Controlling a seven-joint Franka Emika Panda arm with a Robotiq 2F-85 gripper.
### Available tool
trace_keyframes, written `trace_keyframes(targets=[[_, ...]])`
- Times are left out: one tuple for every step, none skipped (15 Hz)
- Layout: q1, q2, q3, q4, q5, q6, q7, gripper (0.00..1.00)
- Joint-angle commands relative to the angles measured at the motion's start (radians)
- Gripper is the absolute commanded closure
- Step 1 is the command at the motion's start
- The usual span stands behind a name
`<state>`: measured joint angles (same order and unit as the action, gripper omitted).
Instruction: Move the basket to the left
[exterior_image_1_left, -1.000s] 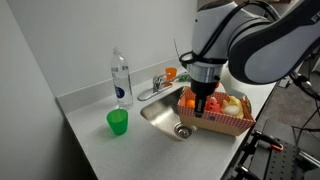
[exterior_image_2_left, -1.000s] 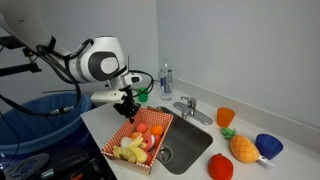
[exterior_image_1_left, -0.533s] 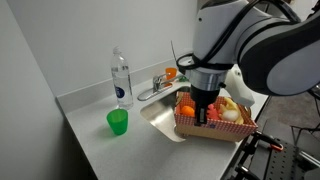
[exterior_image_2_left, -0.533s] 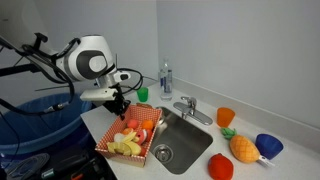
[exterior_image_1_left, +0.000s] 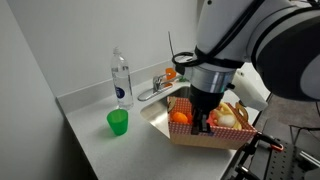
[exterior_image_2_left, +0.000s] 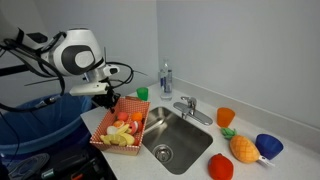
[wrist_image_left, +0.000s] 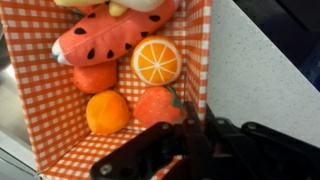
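The counter's edge, to the right in the wrist view, is at an angle to the basket's pinched side, so the robot's gripper should next turn the basket closer to that line and let go.
The basket (exterior_image_1_left: 226, 135) is a red-and-white checked tray that holds toy fruit. It sits beside the sink at the counter's front edge. In an exterior view (exterior_image_2_left: 103, 122) it lies on the counter left of the sink. My gripper (exterior_image_1_left: 203, 122) is shut on the basket's side wall and also shows in an exterior view (exterior_image_2_left: 108, 99). In the wrist view the fingers (wrist_image_left: 185, 135) pinch the checked wall (wrist_image_left: 196, 50), with an orange slice, a strawberry and a watermelon slice inside.
A water bottle (exterior_image_1_left: 120, 80) and a green cup (exterior_image_1_left: 118, 122) stand on the counter. The sink (exterior_image_2_left: 175, 140) with its faucet (exterior_image_2_left: 185, 105) is mid-counter. An orange cup (exterior_image_2_left: 225, 116), a toy pineapple (exterior_image_2_left: 243, 149) and a blue bowl (exterior_image_2_left: 268, 146) lie beyond it. A blue bin (exterior_image_2_left: 40, 115) stands beside the counter.
My gripper has carried the basket off the sink area and onto the counter beside it, leftward in the exterior view that shows the blue bin.
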<state>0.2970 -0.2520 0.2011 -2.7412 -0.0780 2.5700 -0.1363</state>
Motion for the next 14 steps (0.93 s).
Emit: trace_keyframes(targets=[[0.039,-0.045,-0.003,0.000,0.057,0.013,-0.076,0.98],[0.046,-0.061,-0.003,-0.016,0.060,0.017,-0.086,0.98],[0.054,-0.073,-0.005,-0.031,0.067,0.022,-0.101,0.98],[0.060,-0.062,-0.004,-0.015,0.068,0.014,-0.113,0.98],[0.064,-0.052,-0.003,-0.001,0.067,0.008,-0.121,0.98],[0.072,-0.059,-0.003,-0.013,0.071,0.011,-0.133,0.98],[0.077,-0.060,-0.004,-0.017,0.072,0.010,-0.145,0.98],[0.081,-0.050,-0.002,-0.010,0.068,0.006,-0.154,0.98],[0.083,-0.041,-0.001,-0.001,0.062,0.002,-0.165,0.98],[0.085,-0.039,0.001,0.000,0.056,0.001,-0.173,0.98],[0.081,-0.036,0.004,-0.001,0.042,0.003,-0.175,0.98],[0.077,-0.032,0.005,-0.001,0.034,0.003,-0.178,0.98],[0.071,-0.025,0.007,0.000,0.026,0.001,-0.178,0.98],[0.068,-0.020,0.008,0.000,0.020,0.001,-0.179,0.98]])
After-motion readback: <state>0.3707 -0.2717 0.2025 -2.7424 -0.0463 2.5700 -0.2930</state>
